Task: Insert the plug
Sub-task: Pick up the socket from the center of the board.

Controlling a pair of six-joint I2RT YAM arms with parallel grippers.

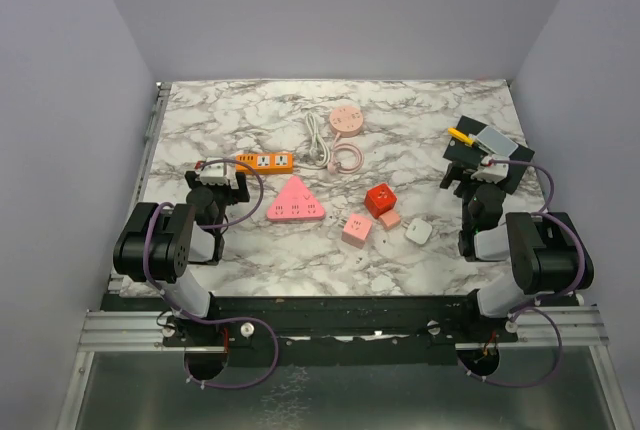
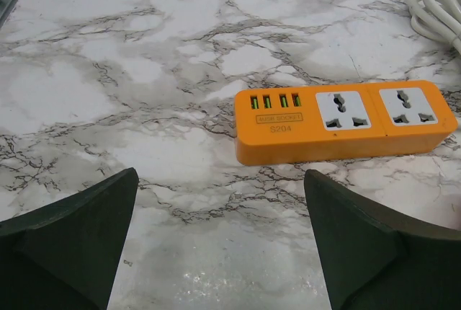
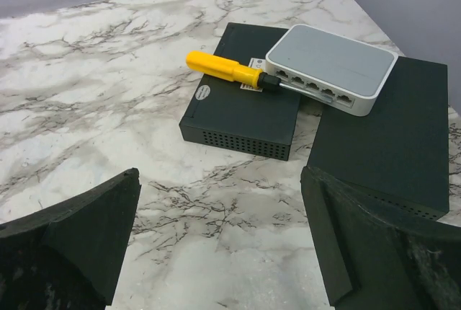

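Observation:
The robot next needs to bring its right gripper toward the left in the top view, outward and down onto the pink cord's socket end (image 1: 337, 139), which is far narrower than the round socket.
An orange power strip (image 1: 265, 160) lies on the marble table just ahead and to the right of my left gripper (image 1: 221, 172). In the left wrist view the orange power strip (image 2: 346, 120) shows two sockets and a row of USB ports. My left gripper (image 2: 220, 180) is open over bare marble, short of the strip. A white cord (image 1: 318, 140) lies coiled beside a round pink socket (image 1: 347, 120); I cannot make out its plug. My right gripper (image 1: 479, 168) stands at the far right, and in its wrist view the right gripper (image 3: 220, 176) is open with nothing between the fingers.
A pink triangular socket (image 1: 295, 202), a red cube (image 1: 380, 198), pink cubes (image 1: 357, 230) and a white adapter (image 1: 419, 232) sit mid-table. Ahead of the right gripper lie black boxes (image 3: 245, 112), a white network switch (image 3: 331, 66) and a yellow screwdriver (image 3: 223, 68).

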